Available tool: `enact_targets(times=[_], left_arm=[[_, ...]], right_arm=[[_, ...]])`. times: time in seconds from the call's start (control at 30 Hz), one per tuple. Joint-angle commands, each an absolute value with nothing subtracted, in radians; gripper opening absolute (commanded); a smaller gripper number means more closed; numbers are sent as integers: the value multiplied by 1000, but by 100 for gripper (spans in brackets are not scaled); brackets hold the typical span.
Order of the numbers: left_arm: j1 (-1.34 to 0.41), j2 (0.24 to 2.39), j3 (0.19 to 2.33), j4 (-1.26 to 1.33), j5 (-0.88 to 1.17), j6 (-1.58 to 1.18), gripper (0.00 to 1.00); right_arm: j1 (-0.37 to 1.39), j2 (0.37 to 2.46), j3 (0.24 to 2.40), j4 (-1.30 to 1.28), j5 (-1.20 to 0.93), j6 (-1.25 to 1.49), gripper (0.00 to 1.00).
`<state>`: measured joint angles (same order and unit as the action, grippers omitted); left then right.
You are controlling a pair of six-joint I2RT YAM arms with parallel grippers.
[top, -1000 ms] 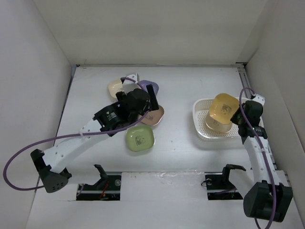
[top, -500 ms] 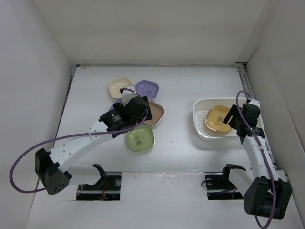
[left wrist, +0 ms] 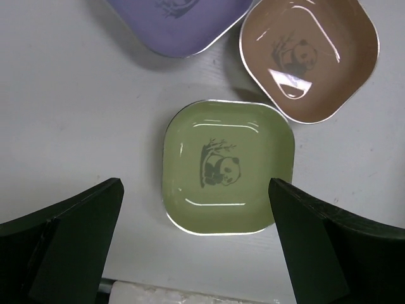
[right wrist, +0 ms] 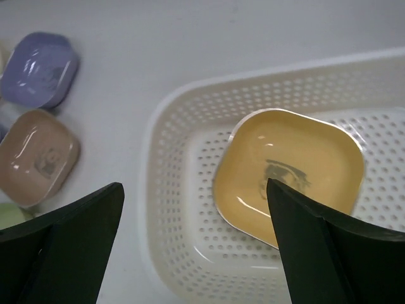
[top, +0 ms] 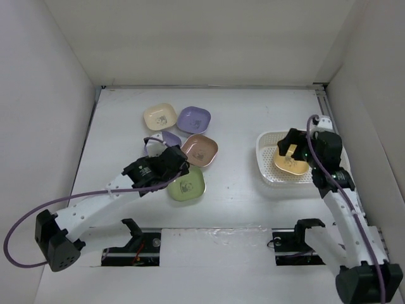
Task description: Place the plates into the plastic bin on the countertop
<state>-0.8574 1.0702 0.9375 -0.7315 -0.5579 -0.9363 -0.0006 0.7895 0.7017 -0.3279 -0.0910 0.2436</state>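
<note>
The robot's right gripper will next move from over the bin and lower onto the green plate's bin-side rim (top: 204, 181) (right wrist: 26, 216), since open countertop borders the plate's edge.
On the white countertop (top: 240, 120) lie a cream plate (top: 159, 116), a purple plate (top: 193, 118), a pink-brown plate (top: 200, 151) and a green plate (top: 188, 185); a second purple plate (top: 169, 137) is partly hidden by the left arm. My left gripper (left wrist: 195, 190) hangs open above the green plate (left wrist: 228, 168), holding nothing. A yellow plate (right wrist: 291, 171) lies flat in the plastic bin (right wrist: 166, 183) at the right (top: 262, 158). Above that bin's left part my right gripper (right wrist: 194, 185) stands open and empty.
White enclosure walls close in the left (top: 44, 126), back and right sides. A metal rail (top: 326, 104) runs along the right edge behind the bin. Black brackets (top: 134, 227) and slots sit by the arm bases at the near edge.
The right gripper opened and let go of the yellow plate, which now lies flat in the bin; the gripper rose and shifted left. The left arm drew back from the plate cluster to above the green plate.
</note>
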Motion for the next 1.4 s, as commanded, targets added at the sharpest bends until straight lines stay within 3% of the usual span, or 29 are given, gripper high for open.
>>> enact_targets(times=[0.0, 0.1, 0.2, 0.33, 0.5, 0.73, 0.9, 1.0, 1.03, 1.17, 1.23, 1.27, 1.37], left_arm=[[-871, 994, 919, -845, -633, -1130, 100], [-871, 922, 942, -888, -699, -1186, 100], [-833, 899, 1005, -855, -739, -1068, 100], [-824, 1021, 1118, -909, -868, -977, 100], [-824, 1124, 1187, -884, -879, -938, 100], [-824, 1048, 1127, -862, -879, -936, 100], [-824, 1000, 1127, -916, -906, -1005, 100], [-824, 962, 1137, -925, -919, -1048, 100], [-824, 950, 1137, -925, -919, -1048, 100], [-824, 907, 1137, -916, -929, -1048, 100], [-824, 896, 1137, -926, -939, -1057, 100], [-824, 872, 1137, -937, -948, -1069, 100], [-824, 835, 1127, -937, -957, -1080, 100]], right_arm=[[200, 868, 797, -279, -135, 190, 100], [441, 962, 819, -227, 15, 233, 100], [573, 1098, 828, -152, 77, 288, 100], [765, 1334, 894, -81, 146, 348, 99], [882, 1615, 1009, -31, 146, 374, 95], [945, 1761, 1086, -21, 123, 394, 87], [974, 1790, 1072, -21, 146, 426, 68], [1003, 1821, 1072, -21, 146, 436, 50], [1017, 1830, 1072, -21, 146, 436, 37], [1037, 1852, 1072, -21, 146, 459, 10], [1046, 1839, 1072, -21, 146, 468, 7], [1058, 1812, 1062, -21, 158, 468, 1], [1068, 1767, 1051, -46, 158, 477, 0]])
